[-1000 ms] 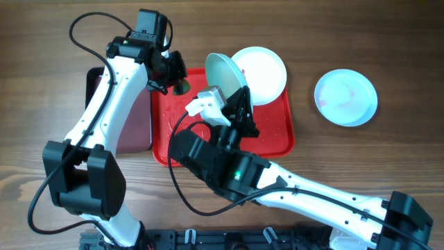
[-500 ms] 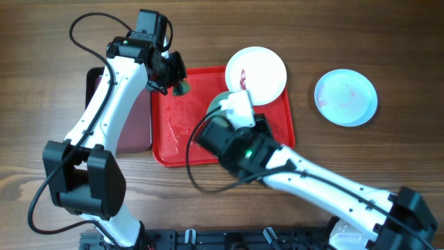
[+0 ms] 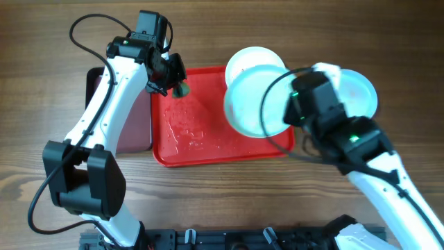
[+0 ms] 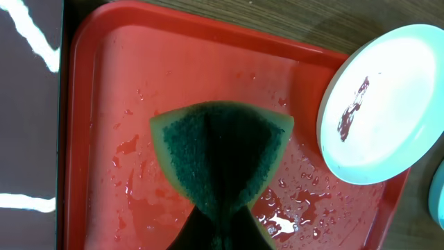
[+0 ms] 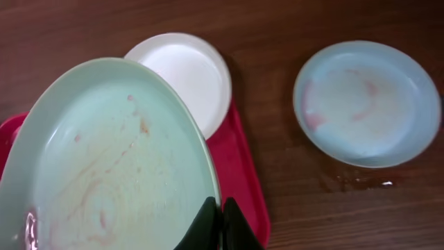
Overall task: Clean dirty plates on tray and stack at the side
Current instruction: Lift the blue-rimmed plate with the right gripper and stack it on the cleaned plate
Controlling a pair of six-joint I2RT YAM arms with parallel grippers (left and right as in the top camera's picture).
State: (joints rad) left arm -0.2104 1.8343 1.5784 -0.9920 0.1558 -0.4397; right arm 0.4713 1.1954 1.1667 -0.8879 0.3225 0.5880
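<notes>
My right gripper goes to the right in the overhead view next, then down over the second pale blue plate, since that one already lies off the tray [image 3: 201, 139].
My right gripper [image 5: 220, 208] is shut on the rim of a pale blue plate [image 5: 118, 160] with faint red smears. It holds the plate above the right end of the red tray [image 3: 201, 139]; the overhead view shows gripper [image 3: 290, 112] and plate [image 3: 253, 101]. A white plate [image 3: 251, 57] with a red streak [image 4: 388, 104] rests on the tray's far right corner. A second pale blue plate [image 3: 361, 90] lies on the table to the right [image 5: 368, 104]. My left gripper [image 3: 172, 78] is shut on a green sponge [image 4: 222, 149] over the tray's wet far left part.
A black-rimmed maroon tray [image 3: 135, 125] lies against the red tray's left side and shows in the left wrist view [image 4: 28, 104]. The red tray's floor carries water and red smears [image 4: 291, 208]. Wooden table [image 3: 388, 42] surrounds everything.
My right arm has swung to the right with the pale blue plate, from over the tray's middle to its right end, near the plate on the table. The left arm has not moved.
</notes>
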